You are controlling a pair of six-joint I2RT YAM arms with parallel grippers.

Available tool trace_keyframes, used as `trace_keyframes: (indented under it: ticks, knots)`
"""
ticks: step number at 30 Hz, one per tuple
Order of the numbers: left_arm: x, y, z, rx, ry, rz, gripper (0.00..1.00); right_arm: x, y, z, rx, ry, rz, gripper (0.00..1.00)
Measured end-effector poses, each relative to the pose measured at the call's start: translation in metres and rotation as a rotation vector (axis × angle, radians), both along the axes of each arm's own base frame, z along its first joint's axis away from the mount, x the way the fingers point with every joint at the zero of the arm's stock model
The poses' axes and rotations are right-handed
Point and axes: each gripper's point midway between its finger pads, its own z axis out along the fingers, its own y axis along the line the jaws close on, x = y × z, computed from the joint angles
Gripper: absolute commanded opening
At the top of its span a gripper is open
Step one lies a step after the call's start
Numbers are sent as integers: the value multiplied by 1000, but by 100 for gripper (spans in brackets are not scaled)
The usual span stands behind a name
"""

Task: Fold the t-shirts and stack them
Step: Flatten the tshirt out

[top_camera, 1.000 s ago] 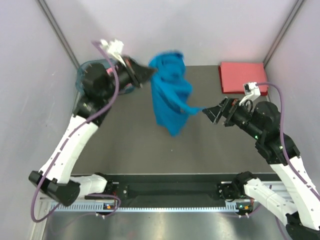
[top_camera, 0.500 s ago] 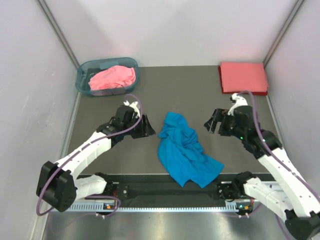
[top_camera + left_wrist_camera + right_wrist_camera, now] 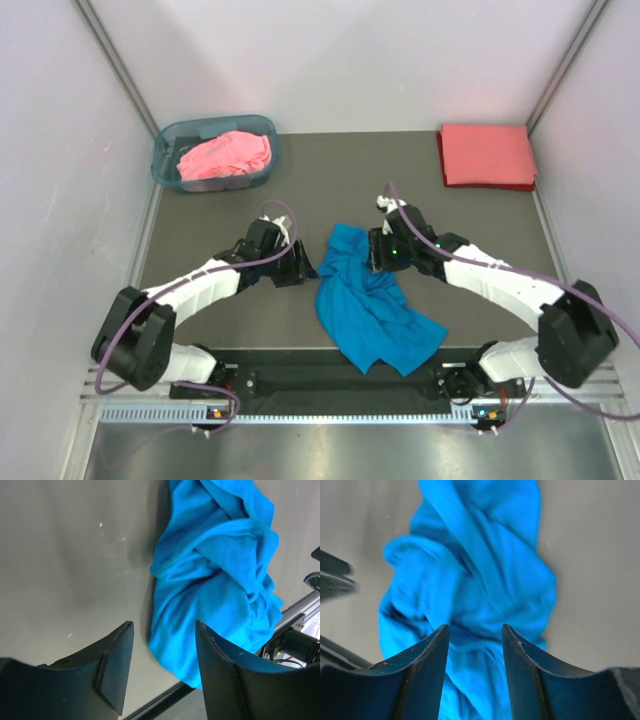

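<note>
The left gripper will next go outward and to the right in the top view, onto the t-shirt's jutting fold corner (image 3: 323,268) (image 3: 159,570), because that corner sticks out from the t-shirt's edge.
The bright blue t-shirt (image 3: 372,305) lies crumpled on the dark table near the front edge, also seen as a twisted heap in the left wrist view (image 3: 215,580) and in the right wrist view (image 3: 480,565). My left gripper (image 3: 306,268) is low beside its left edge, open, with only table and the shirt's border between its jaws (image 3: 165,625). My right gripper (image 3: 377,250) is over the shirt's upper right part, open, the cloth just beyond its tips (image 3: 475,627). The pink t-shirt (image 3: 226,155) is bunched in the basket. The coral-red t-shirt (image 3: 487,155) lies folded at the back right.
The translucent blue-grey basket (image 3: 165,150) stands at the back left corner. Grey walls close in the table on three sides. A black rail (image 3: 340,380) with the arm bases runs along the near edge, right by the blue shirt's lower end.
A second ago the blue shirt hung in the air from my left gripper. It now lies on the table, the left gripper has opened, and both arms have dropped in beside it. The right jaws have narrowed.
</note>
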Motion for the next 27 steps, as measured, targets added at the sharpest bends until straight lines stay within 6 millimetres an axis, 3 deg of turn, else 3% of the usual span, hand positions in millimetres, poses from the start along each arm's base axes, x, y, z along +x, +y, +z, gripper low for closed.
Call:
trace_keyframes:
  ticks: [4, 13, 16, 17, 18, 21, 22, 23, 27]
  knots:
    - [7, -10, -12, -29, 21, -10, 56, 19, 27, 3, 13, -41, 40, 46]
    - [24, -24, -35, -51, 47, -18, 52, 32, 48, -3, 65, -55, 60, 45]
    - [33, -29, -39, -53, 42, -20, 37, 35, 55, -4, 93, -57, 67, 43]
    - [35, -30, -39, -54, 43, -21, 21, 35, 56, -7, 96, -53, 68, 43]
    - [37, -32, -39, -58, 43, -20, 14, 36, 57, -10, 98, -46, 67, 42]
    - [45, -37, -30, -66, 18, -36, 0, 36, 59, -20, 88, -25, 67, 24]
    - [50, -39, -24, -71, 3, -41, 0, 35, 58, -22, 85, -19, 64, 6]
    - [55, -42, -18, -76, -14, -45, 0, 35, 57, -23, 78, -18, 62, 0]
    - [73, -48, 9, -77, -72, -44, 0, 40, 46, -23, 35, -17, 45, 0]
